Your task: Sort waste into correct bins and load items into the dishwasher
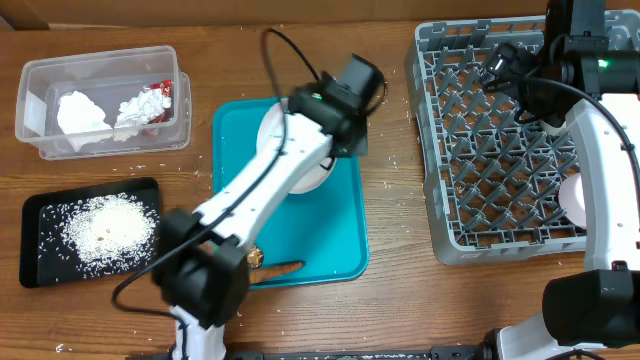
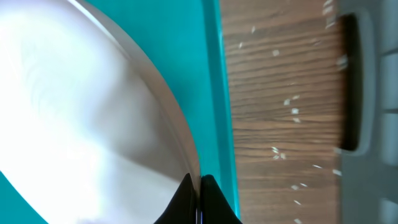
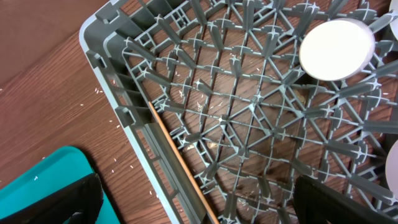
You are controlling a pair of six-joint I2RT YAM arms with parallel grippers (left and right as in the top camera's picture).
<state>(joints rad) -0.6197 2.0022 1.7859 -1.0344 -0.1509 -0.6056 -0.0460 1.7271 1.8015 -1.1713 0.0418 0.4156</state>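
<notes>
I should next move my left gripper down and release the plate's rim onto the teal tray's bottom below it, because the tray reaches past that rim.
A white plate (image 1: 272, 128) is held tilted above the teal tray (image 1: 340, 240). My left gripper (image 1: 347, 112) is at the plate's right rim. In the left wrist view its fingertips (image 2: 199, 186) are pinched shut on the rim of the plate (image 2: 74, 112), close to the tray's edge (image 2: 211, 62). My right gripper (image 1: 515, 65) is open and empty above the far part of the grey dish rack (image 1: 500, 150). The right wrist view shows its fingers (image 3: 199, 205) spread wide over the rack (image 3: 124, 87). A wooden chopstick (image 3: 180, 162) and a round white dish (image 3: 336, 50) lie in the rack.
A clear bin (image 1: 100, 100) with crumpled tissue stands at the back left. A black tray (image 1: 40, 215) of rice sits at the front left. Brown scraps (image 1: 268, 265) lie at the teal tray's front edge. Rice grains are scattered on the wood (image 2: 280, 124).
</notes>
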